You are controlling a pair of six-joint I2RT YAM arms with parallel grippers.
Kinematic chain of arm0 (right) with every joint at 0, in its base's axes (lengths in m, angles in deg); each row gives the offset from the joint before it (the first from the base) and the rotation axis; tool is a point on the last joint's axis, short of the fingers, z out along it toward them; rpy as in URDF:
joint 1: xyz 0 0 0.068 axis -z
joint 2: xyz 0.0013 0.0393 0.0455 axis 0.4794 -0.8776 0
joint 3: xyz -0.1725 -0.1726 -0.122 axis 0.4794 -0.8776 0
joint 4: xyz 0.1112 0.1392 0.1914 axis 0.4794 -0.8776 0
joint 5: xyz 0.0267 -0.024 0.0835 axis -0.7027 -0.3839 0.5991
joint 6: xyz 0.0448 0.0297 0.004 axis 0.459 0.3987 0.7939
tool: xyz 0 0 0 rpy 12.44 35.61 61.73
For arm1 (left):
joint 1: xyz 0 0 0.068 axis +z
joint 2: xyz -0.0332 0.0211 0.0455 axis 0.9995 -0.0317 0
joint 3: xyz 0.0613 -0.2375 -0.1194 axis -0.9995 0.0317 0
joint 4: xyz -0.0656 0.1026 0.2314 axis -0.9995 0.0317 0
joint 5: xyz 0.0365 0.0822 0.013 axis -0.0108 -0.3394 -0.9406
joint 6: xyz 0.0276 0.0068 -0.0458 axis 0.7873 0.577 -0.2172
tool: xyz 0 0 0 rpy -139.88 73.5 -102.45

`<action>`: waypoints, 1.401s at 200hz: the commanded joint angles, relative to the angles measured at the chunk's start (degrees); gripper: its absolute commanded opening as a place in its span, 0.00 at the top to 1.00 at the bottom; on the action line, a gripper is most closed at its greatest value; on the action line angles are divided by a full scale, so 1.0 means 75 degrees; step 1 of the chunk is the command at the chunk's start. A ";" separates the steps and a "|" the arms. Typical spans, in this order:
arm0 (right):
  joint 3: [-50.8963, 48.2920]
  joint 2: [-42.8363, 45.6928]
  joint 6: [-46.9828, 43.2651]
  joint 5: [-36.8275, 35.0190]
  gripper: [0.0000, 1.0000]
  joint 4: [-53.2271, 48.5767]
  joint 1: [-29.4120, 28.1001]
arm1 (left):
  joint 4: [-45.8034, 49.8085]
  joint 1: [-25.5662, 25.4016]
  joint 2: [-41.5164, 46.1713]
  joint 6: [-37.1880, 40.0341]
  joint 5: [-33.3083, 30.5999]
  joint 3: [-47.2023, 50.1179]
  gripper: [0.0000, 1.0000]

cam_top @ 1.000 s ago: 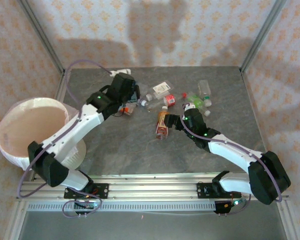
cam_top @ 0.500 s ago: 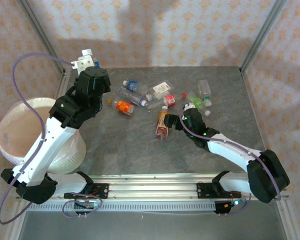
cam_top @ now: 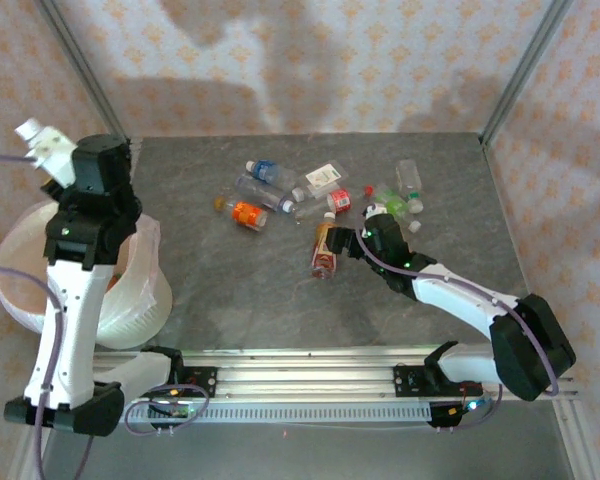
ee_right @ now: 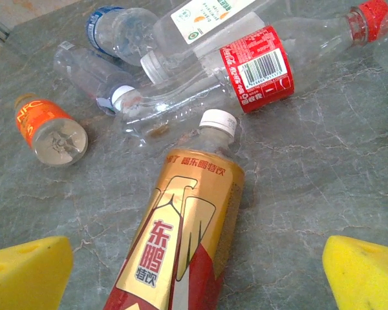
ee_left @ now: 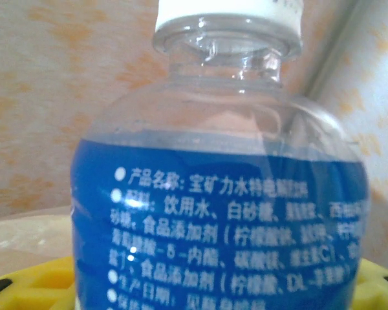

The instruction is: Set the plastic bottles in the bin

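The robot's left gripper still holds the clear blue-labelled bottle high above the bin's bag-lined opening (cam_top: 28, 256), so next it should move back and down and tip the bottle toward that opening to release it.
My left gripper (cam_top: 52, 152) hangs high over the bin (cam_top: 18, 232), the white bag-lined basket at the table's left edge. It is shut on a clear blue-labelled bottle (ee_left: 220, 194) with a white cap (ee_left: 229, 14); its yellow pads (ee_left: 32, 284) press the bottle's sides. My right gripper (ee_right: 195, 274) stands open, its pads (ee_right: 365, 274) on either side of a gold-and-red bottle (ee_right: 187, 226) lying on the table (cam_top: 323, 250). Beyond it lie several more plastic bottles: an orange one (ee_right: 52, 126), a red-labelled one (ee_right: 265, 61), a clear one (ee_right: 90, 71).
The other bottles lie in a loose cluster at the back middle, among them a blue-labelled one (cam_top: 265, 170), a white-labelled one (cam_top: 325, 178) and a green one (cam_top: 390, 198). Grey stone tabletop (cam_top: 240, 290) stretches between the bin and my right arm. Metal frame posts (cam_top: 515, 75) stand at the back corners.
My left arm has swung from the bottle cluster leftward and up until it is over the bin, carrying the blue-labelled bottle. The right arm has stayed where it was.
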 commanded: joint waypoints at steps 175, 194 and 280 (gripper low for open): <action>0.0154 0.0019 -0.0036 0.0072 0.01 0.0093 -0.0047 | -0.0891 0.4490 0.0896 -0.3577 0.5835 0.3710 0.46; 0.0154 0.0012 -0.0019 0.0081 0.01 0.0083 -0.0054 | -0.0801 0.4489 0.0788 -0.3626 0.5794 0.3702 0.40; 0.0227 -0.0057 0.0084 0.0256 0.01 -0.0038 -0.0045 | -0.0352 0.4490 0.1093 -0.3332 0.6105 0.3255 0.07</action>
